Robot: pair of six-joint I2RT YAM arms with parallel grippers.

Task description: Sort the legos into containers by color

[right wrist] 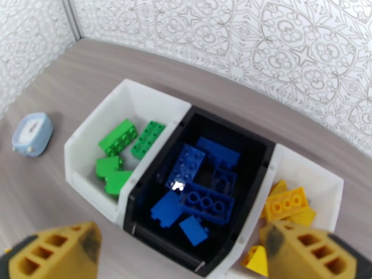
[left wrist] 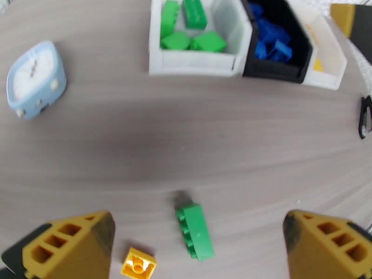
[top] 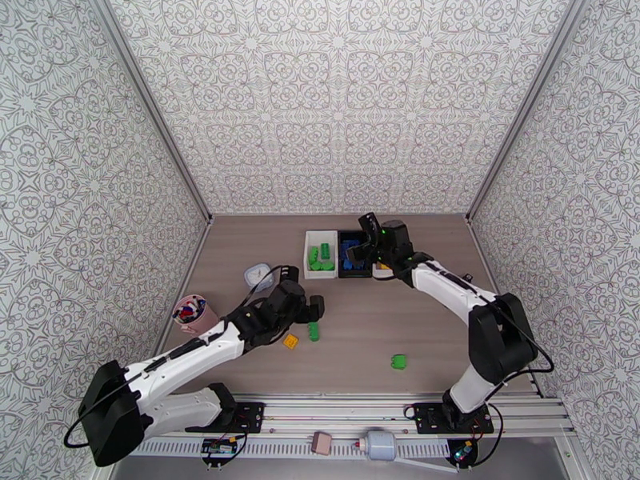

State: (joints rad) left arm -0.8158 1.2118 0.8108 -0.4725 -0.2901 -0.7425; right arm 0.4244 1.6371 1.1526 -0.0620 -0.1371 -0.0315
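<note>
I will move my left gripper slightly back and lower next, then close it across the narrow width of the long green lego between its open fingers.
Three containers stand in a row at the back: a white bin (right wrist: 153, 101) holding green legos (right wrist: 118, 136), a black bin (right wrist: 232, 129) with blue legos (right wrist: 204, 203), and a white bin (right wrist: 307, 173) with yellow legos (right wrist: 286, 203). My right gripper (right wrist: 181, 238) hovers open over the black bin (top: 350, 270), nothing between its fingers. My left gripper (left wrist: 197, 215) is open low over the table, with a loose green lego (left wrist: 195, 231) on the table below and a yellow lego (left wrist: 138, 263) beside the left finger (left wrist: 69, 247). Another green lego (top: 398, 362) lies alone front right.
A small light-blue clock (top: 258, 275) sits left of the bins, and a pink cup (top: 190, 311) of colourful bits stands at the left edge. Patterned walls close in the table on three sides.
</note>
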